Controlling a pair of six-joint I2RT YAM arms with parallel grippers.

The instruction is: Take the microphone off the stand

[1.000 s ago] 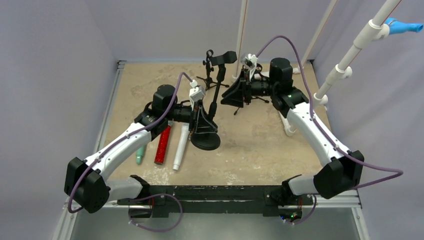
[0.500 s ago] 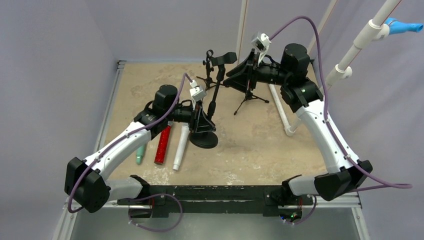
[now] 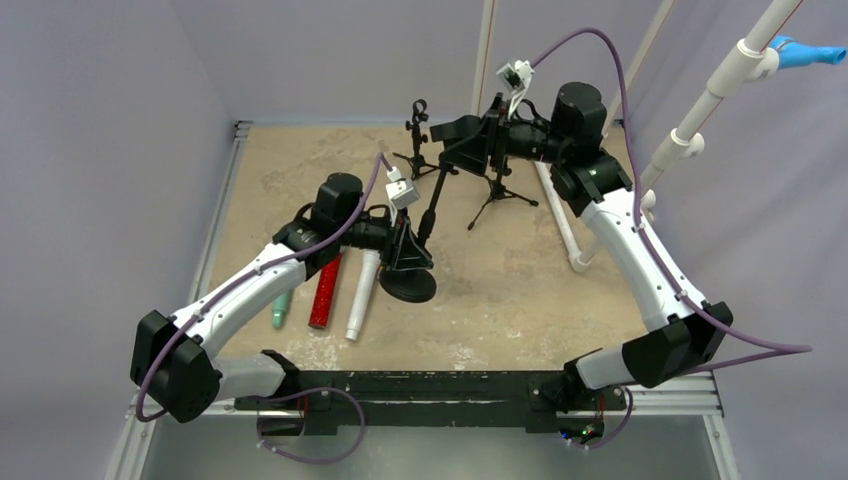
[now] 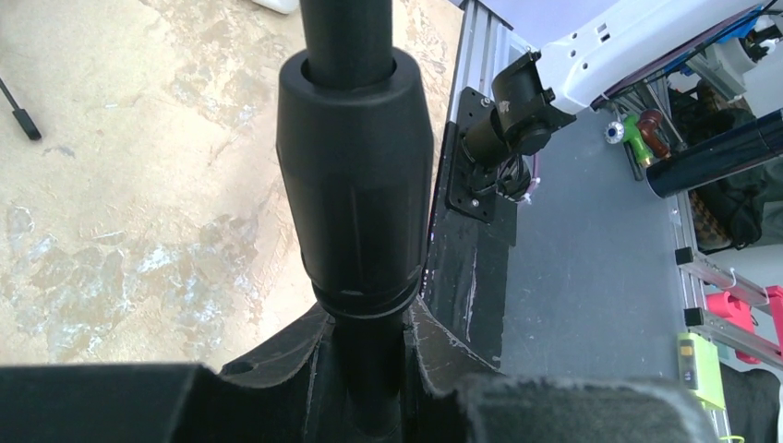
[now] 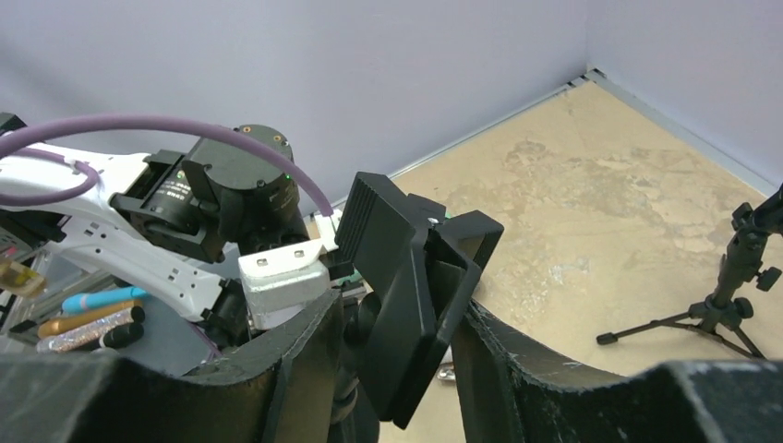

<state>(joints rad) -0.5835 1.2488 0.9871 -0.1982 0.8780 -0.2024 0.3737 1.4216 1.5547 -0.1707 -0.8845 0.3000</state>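
The stand tilts upright next as my left gripper moves outward and opens to release the pole below its thick collar [image 3: 421,242] [image 4: 368,355], because the stand leans over.
A black microphone stand with a round base [image 3: 408,285] leans up and to the right. Its pole [image 4: 355,175] fills the left wrist view. My left gripper [image 3: 408,245] [image 4: 369,346] is shut on the pole just below its thick collar. At the top of the stand sits the black boxy microphone [image 3: 455,130] [image 5: 397,277] clip. My right gripper [image 3: 480,145] [image 5: 397,369] is open. Its fingers [image 5: 305,360] straddle the clip, with a small gap on the left side.
Three loose microphones lie left of the base: teal [image 3: 281,308], red glitter [image 3: 326,288] and white [image 3: 361,293]. Two small black tripods stand at the back [image 3: 497,195] [image 3: 418,150]; one shows in the right wrist view [image 5: 729,295]. A white pipe [image 3: 560,215] lies at the right.
My right arm has risen and swung left until its fingers straddle the microphone clip at the stand's top. My left gripper has kept its hold on the pole, and the stand has shifted slightly.
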